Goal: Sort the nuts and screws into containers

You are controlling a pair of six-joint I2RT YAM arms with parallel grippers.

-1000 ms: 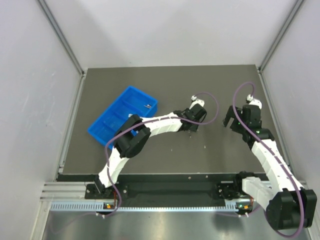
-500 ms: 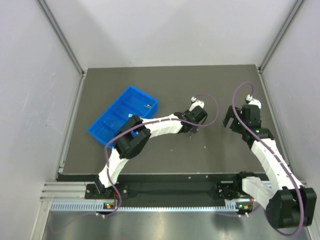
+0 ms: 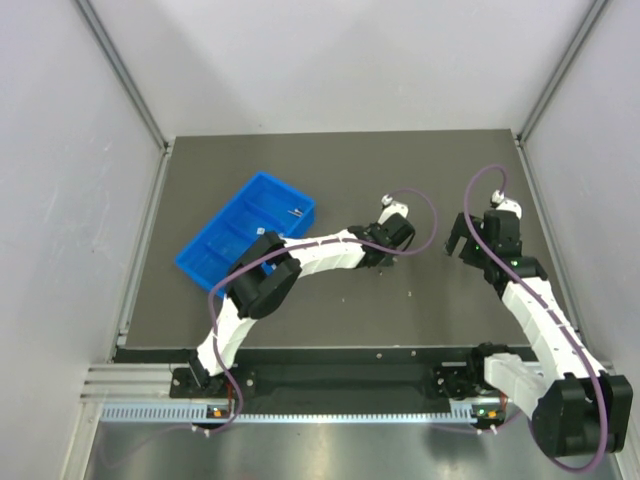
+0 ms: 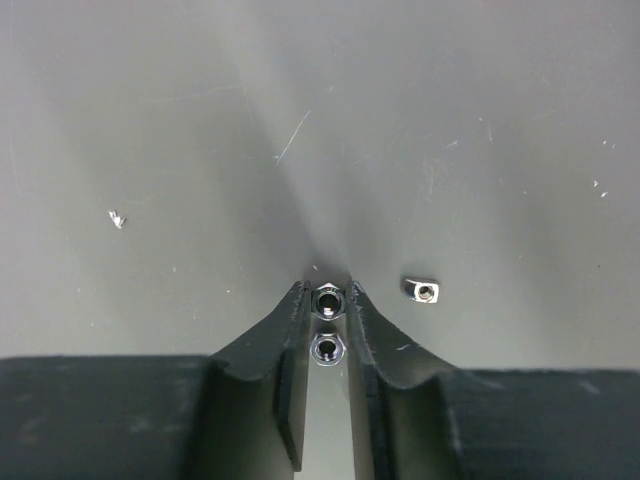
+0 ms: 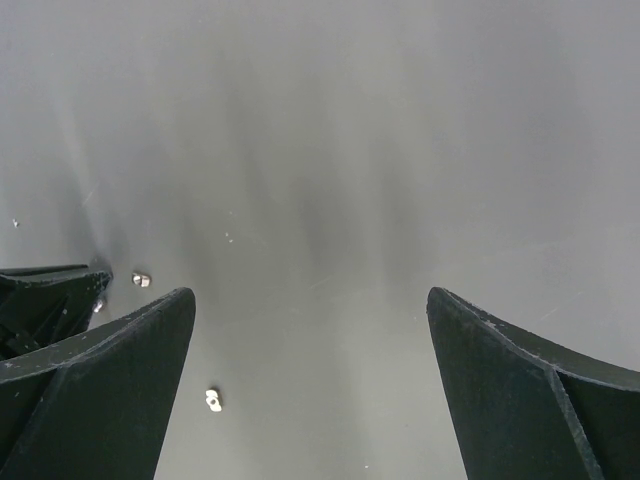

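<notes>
My left gripper will rise and swing left in the top view, over the blue tray's middle [image 3: 228, 239], to release the front nut.
In the left wrist view my left gripper [image 4: 327, 292] has its jaws drawn in around two silver hex nuts lying in a line on the dark table. The front nut [image 4: 327, 300] sits pinched between the fingertips, and the second nut [image 4: 327, 348] lies further back in the gap. A squarish nut [image 4: 424, 290] rests just right of the fingers. My right gripper [image 5: 308, 294] hangs wide open over bare table, with a nut [image 5: 212, 400] and another nut [image 5: 140, 279] to its left. The blue tray [image 3: 190, 262] stands at the left, and a screw [image 3: 296, 212] lies in its far compartment.
From above, the left gripper [image 3: 388, 254] reaches across mid-table and the right gripper [image 3: 458, 240] hovers to its right. A lone speck of hardware [image 3: 408, 293] lies nearer the front edge. Grey walls enclose the table on three sides.
The left gripper's jaws have narrowed around the nuts, and its wrist has shifted slightly. The right arm has not moved.
</notes>
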